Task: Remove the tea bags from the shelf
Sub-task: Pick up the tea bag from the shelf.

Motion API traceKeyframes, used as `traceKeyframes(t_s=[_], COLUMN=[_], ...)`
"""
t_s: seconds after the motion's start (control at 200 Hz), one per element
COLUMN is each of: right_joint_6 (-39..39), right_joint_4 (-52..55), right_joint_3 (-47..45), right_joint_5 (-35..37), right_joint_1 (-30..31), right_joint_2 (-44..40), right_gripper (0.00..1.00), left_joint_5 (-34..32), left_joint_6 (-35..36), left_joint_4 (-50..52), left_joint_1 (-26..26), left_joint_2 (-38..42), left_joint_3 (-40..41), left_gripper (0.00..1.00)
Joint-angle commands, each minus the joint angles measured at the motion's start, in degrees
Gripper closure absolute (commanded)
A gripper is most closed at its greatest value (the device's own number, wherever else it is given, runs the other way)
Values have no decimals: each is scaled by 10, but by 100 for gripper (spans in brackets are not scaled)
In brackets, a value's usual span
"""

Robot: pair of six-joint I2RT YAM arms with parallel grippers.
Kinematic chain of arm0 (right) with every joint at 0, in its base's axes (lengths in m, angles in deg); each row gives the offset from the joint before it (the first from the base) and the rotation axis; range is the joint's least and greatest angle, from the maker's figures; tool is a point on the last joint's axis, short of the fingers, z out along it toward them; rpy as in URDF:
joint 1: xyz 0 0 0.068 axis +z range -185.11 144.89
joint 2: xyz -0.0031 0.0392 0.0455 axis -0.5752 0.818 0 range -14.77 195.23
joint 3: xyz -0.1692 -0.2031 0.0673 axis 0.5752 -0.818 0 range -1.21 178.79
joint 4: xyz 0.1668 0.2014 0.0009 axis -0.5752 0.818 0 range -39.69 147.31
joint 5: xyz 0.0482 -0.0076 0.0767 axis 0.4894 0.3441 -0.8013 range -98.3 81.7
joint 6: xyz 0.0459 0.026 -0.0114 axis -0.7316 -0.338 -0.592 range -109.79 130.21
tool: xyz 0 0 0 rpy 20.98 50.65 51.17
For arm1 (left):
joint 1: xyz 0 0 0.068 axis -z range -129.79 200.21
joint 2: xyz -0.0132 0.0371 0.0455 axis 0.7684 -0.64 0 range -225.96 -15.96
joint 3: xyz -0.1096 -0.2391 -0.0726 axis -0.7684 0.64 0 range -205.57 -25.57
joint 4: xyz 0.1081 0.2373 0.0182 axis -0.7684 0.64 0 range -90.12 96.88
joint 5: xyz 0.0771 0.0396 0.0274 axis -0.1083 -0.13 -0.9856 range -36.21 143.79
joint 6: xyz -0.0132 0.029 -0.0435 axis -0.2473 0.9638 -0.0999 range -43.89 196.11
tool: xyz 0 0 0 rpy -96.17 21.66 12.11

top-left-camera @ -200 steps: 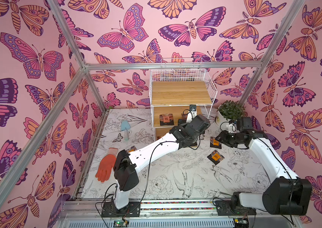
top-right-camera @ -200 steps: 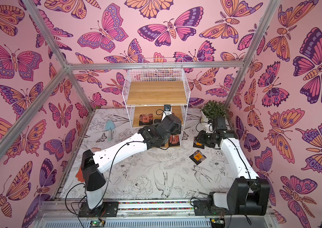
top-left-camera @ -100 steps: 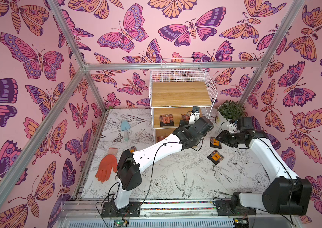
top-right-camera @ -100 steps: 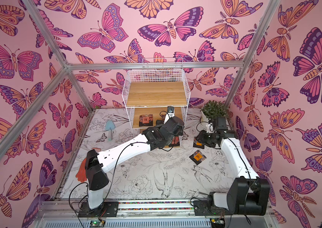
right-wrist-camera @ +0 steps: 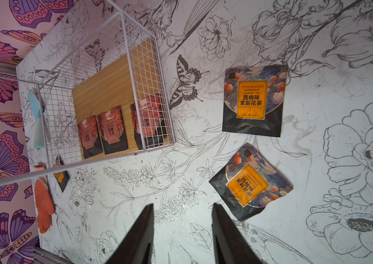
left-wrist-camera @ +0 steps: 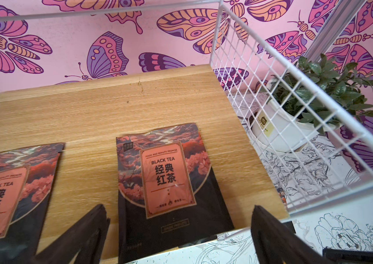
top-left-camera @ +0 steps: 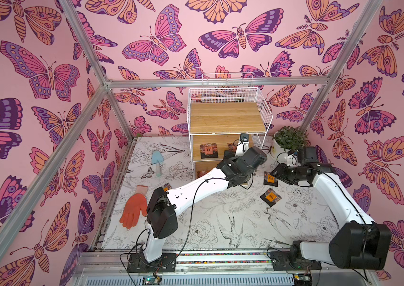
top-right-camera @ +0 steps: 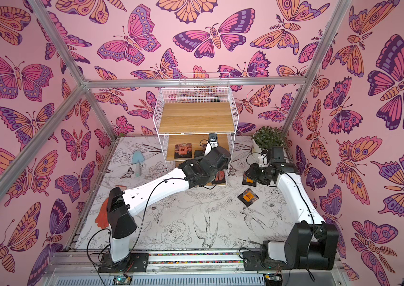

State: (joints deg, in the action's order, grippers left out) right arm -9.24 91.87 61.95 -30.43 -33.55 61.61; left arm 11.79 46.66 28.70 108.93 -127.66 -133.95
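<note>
The robot's left gripper should go down slightly and close on the nearer tea bag's black end [left-wrist-camera: 175, 236] at the board's edge, since that end is just below the gripper and between its spread fingers.
The shelf [top-left-camera: 228, 118] stands at the back of the table. On its middle board lie two red-labelled tea bags [left-wrist-camera: 169, 182] [left-wrist-camera: 9, 196], one of them clear in a top view [top-left-camera: 209, 151]. My left gripper [left-wrist-camera: 178, 230] is open wide at that board's front edge, its fingers on either side of the nearer bag and apart from it. Three more red tea bags [right-wrist-camera: 112, 130] lie on the lowest board. Two orange-labelled tea bags [right-wrist-camera: 253, 100] [right-wrist-camera: 248, 185] lie on the table. Above the table beside them, my right gripper [right-wrist-camera: 182, 212] hangs open and empty.
A potted plant [top-left-camera: 285, 141] stands right of the shelf, just behind the right wrist. An orange glove [top-left-camera: 134, 208] and a pale blue trowel [top-left-camera: 156, 159] lie on the left. A third orange-labelled sachet [top-left-camera: 167, 186] lies beside the left arm.
My left arm has lowered its gripper slightly at the middle board, and its jaws have widened slightly. The right arm has not moved.
</note>
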Motion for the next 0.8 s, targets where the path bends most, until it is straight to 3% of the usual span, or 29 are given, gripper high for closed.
traceKeyframes(t_s=[0.0,0.396,0.566,0.666,0.796], right_joint_6=[9,9,8,8,9], right_joint_4=[-4,-6,-6,-6,-6], right_joint_3=[13,14,14,14,13], right_joint_5=[-8,-7,-2,0,-1], right_joint_1=[-4,-5,-6,-7,-8], right_joint_2=[7,11,9,7,7], right_gripper=[54,54,54,54,54], left_joint_5=[-1,-7,-43,-34,-12], left_joint_6=[-11,1,30,7,-13], left_joint_4=[-6,-6,-3,0,0], left_joint_1=[-10,-12,-2,-3,-5], left_joint_2=[-17,-36,-44,-37,-34], left_joint_3=[16,33,53,79,91], left_gripper=[0,2,10,15,31])
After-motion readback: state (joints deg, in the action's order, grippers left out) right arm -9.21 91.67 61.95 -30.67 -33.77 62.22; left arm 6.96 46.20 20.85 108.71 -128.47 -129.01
